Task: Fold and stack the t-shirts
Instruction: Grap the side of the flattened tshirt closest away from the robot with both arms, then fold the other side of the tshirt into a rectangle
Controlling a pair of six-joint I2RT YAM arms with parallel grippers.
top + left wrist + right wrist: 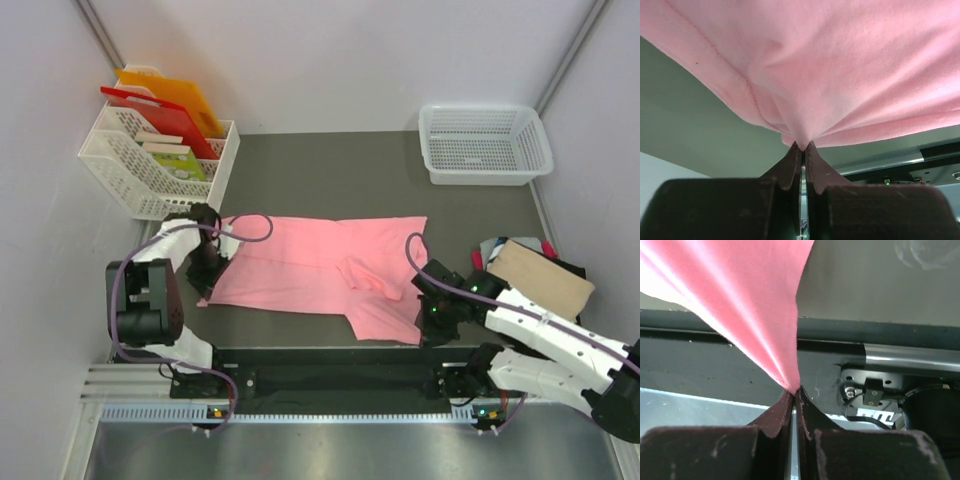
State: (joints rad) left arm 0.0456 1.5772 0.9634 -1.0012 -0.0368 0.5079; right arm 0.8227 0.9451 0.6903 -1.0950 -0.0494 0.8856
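Note:
My left gripper will next carry the shirt's corner outward toward the shirt's far edge by the rack and release it short of that edge, since that edge lies outward of my fingers.
A salmon-pink t-shirt (320,270) lies spread across the dark table mat, partly folded. My left gripper (208,272) is shut on its near left corner; the left wrist view shows the pink cloth (840,75) pinched between the fingertips (801,146). My right gripper (430,318) is shut on its near right corner; the right wrist view shows the cloth (755,315) pulled to a point at the fingertips (794,390). A tan-beige t-shirt (540,278) lies folded on a pile of dark and red shirts (492,250) at the right.
A white mesh basket (485,143) stands at the back right. A white rack (150,160) with red and orange boards stands at the back left. The arms' mounting rail (330,375) runs along the near edge.

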